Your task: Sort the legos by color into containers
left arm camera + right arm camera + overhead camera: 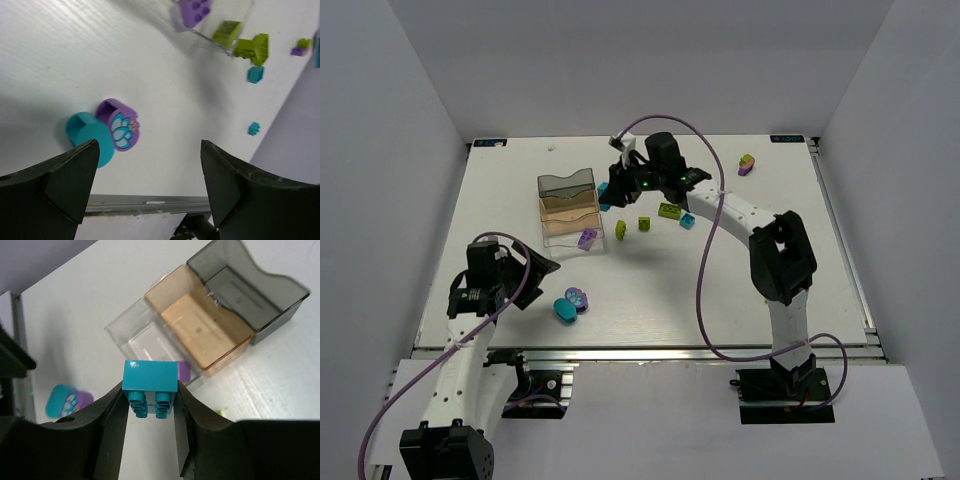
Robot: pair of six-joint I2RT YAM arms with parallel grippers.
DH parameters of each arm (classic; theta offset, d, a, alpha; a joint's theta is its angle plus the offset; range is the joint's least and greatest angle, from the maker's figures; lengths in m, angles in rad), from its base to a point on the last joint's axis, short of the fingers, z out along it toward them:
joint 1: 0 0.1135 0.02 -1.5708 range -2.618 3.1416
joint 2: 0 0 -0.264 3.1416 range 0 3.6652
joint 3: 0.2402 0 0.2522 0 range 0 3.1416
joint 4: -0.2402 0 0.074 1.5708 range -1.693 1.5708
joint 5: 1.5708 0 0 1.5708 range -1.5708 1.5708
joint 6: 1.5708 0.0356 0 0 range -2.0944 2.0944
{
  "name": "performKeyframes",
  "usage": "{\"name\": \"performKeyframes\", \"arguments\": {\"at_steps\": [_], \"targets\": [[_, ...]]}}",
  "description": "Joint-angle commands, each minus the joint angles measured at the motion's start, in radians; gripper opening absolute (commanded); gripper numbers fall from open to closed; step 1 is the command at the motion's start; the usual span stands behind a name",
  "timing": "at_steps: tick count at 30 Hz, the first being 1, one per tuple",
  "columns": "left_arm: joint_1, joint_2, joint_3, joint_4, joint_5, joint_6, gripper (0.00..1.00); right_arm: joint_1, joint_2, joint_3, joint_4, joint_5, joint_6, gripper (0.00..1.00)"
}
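My right gripper should next carry the cyan-blue lego over the empty tan bin to the gripper's left in the top view and release it.
My right gripper is shut on a cyan-blue lego and holds it above the table, just right of the three joined containers. These are the smoky grey bin, the tan bin and the clear bin. In the top view the right gripper is at the right side of the containers. A purple lego lies in the clear bin. My left gripper is open and empty, low over the near left of the table.
A round cyan piece and a round purple lotus piece lie near the front edge. Lime green legos and a cyan one lie right of the bins. A purple-green piece lies far right.
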Motion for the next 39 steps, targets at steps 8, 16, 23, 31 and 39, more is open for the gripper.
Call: {"name": "performKeyframes", "arguments": {"at_steps": [8,16,23,31,39], "targets": [[0.0,-0.047,0.001,-0.228,-0.12,0.004,0.88,0.05,0.227,0.222,0.213,0.172,-0.024,0.1],[0.0,-0.081,-0.03,-0.247,-0.123,-0.002,0.88,0.082,0.33,0.324,0.253,0.252,-0.047,0.26],[-0.001,-0.065,-0.03,-0.233,-0.112,0.032,0.89,0.093,0.374,0.351,0.243,0.264,-0.102,0.77],[-0.042,0.013,0.037,-0.21,-0.135,0.119,0.91,0.056,0.264,0.273,0.17,-0.019,-0.248,0.89],[-0.298,0.163,0.132,-0.199,-0.285,0.153,0.91,-0.031,-0.032,-0.038,0.177,-0.296,-0.299,0.9]]}}
